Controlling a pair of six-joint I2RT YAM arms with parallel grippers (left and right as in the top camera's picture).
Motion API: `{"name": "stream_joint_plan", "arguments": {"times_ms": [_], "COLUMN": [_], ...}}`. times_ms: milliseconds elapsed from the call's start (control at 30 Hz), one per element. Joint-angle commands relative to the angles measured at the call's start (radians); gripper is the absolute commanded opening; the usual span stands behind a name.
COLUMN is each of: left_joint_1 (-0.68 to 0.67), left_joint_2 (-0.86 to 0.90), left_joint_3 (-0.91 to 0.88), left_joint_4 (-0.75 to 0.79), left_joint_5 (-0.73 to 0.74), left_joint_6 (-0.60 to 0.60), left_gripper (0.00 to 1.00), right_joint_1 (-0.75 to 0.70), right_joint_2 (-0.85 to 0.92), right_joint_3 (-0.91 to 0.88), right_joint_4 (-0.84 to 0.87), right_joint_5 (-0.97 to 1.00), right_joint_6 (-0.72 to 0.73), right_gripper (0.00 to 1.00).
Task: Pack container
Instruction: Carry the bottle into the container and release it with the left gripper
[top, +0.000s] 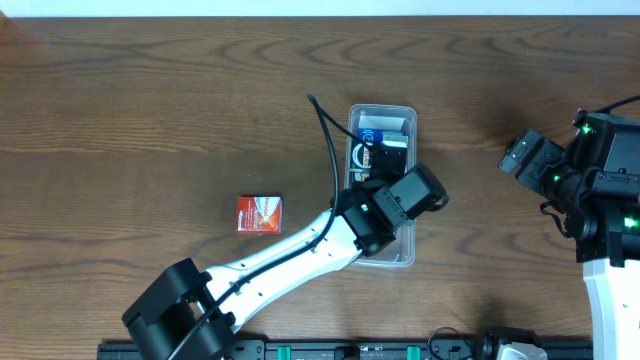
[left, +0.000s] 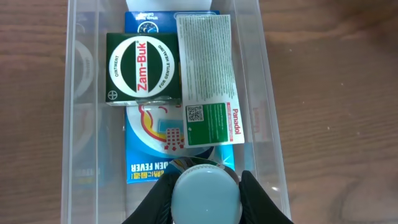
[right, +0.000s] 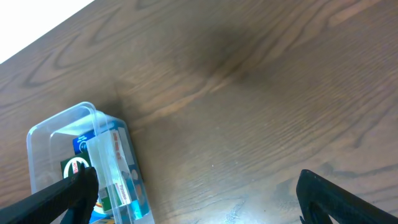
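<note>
The robot's left gripper should next move the bottle it holds back and down, and release it on the bare near part of the container's bottom, clear of the boxes.
The clear plastic container (top: 352, 118) stands at mid table and holds several medicine boxes: a green Zam-Buk box (left: 142, 68), a white and green Panadol box (left: 209, 87) and a blue fever-patch pack (left: 149, 155). My left gripper (left: 206, 196) is shut on a small bottle with a round pale blue lid over the container's near end (left: 277, 162). My right gripper (right: 196, 199) is open and empty, off to the right of the container (right: 59, 127).
A small red box (top: 260, 213) lies on the wooden table left of the container. The left arm (top: 290, 250) stretches from the front edge to the container. The right arm (top: 590, 180) sits at the right edge.
</note>
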Motion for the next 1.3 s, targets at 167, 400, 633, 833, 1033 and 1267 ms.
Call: {"name": "stream_joint_plan", "arguments": {"times_ms": [167,400,633,833,1033,1267], "left_joint_1": [-0.021,-0.037,-0.085,-0.102,-0.101,-0.097], "left_joint_2": [0.007,-0.098,-0.109,-0.040,0.019,0.060], "left_joint_3": [0.025,0.059,0.055,0.055,0.055,0.055], "left_joint_4": [-0.011,-0.075,-0.121,-0.121,-0.095,-0.034], "left_joint_5": [-0.025,-0.025,-0.019,-0.018,-0.029,-0.048], "left_joint_6": [0.014,0.016,-0.057,-0.072,-0.082,-0.082], "left_gripper": [0.06,0.06,0.06,0.06,0.06,0.08], "right_joint_1": [-0.006,-0.006,-0.006,-0.006,-0.006,-0.006], "right_joint_2": [-0.001,-0.001,-0.001,-0.001,-0.001,-0.001], "right_joint_3": [0.002,0.002,0.002,0.002,0.002,0.002], "right_joint_4": [-0.001,-0.001,-0.001,-0.001,-0.001,-0.001], "right_joint_5": [0.010,0.010,0.011,0.010,0.010,0.010], "right_joint_6": [0.010,0.010,0.010,0.010,0.010,0.010], "right_gripper": [0.99,0.99,0.99,0.99,0.99,0.99]}}
